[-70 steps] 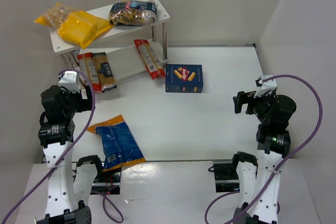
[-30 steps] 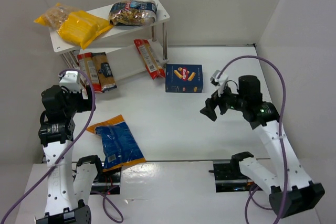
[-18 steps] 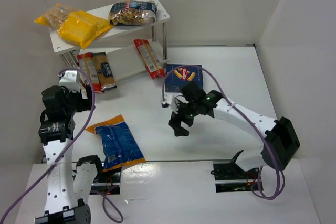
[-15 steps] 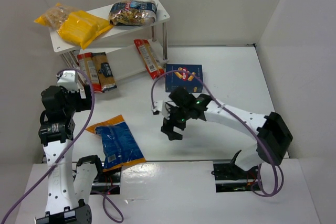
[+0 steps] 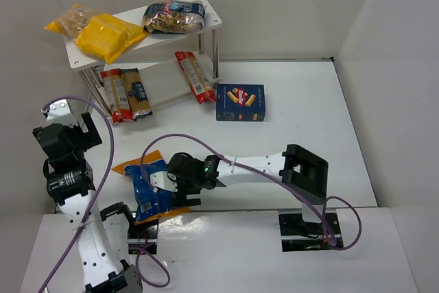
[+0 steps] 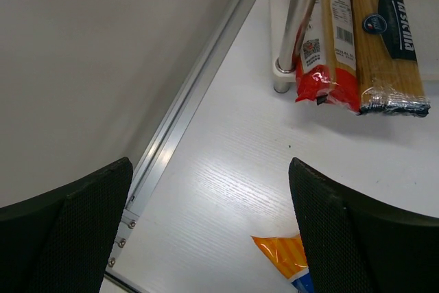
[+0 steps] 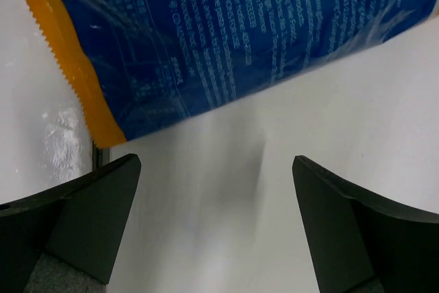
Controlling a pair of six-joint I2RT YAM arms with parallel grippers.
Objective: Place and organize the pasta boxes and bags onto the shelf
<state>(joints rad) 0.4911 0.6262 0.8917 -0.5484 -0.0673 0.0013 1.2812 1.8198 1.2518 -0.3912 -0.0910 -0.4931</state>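
The robot's right gripper will next move farther over the bag's long blue edge and close, since that edge is to the gripper's left in the top view.
The crinkly blue bag with orange ends lies flat at the near left of the table. My right gripper reaches across to the bag's right edge; in the right wrist view the gripper is open and empty just short of the bag. My left gripper is at the far left, open and empty, with the bag's orange corner below it. The dark-blue box lies beside the white shelf. The shelf holds a yellow pack, two clear bags and narrow red-edged packs.
White walls enclose the table on three sides. A shelf post stands next to a red-edged pack and a spaghetti pack in the left wrist view. A metal rail runs along the left wall.
My right arm swung from the right side across the table to the blue bag, still open. My left arm drew back toward the left wall.
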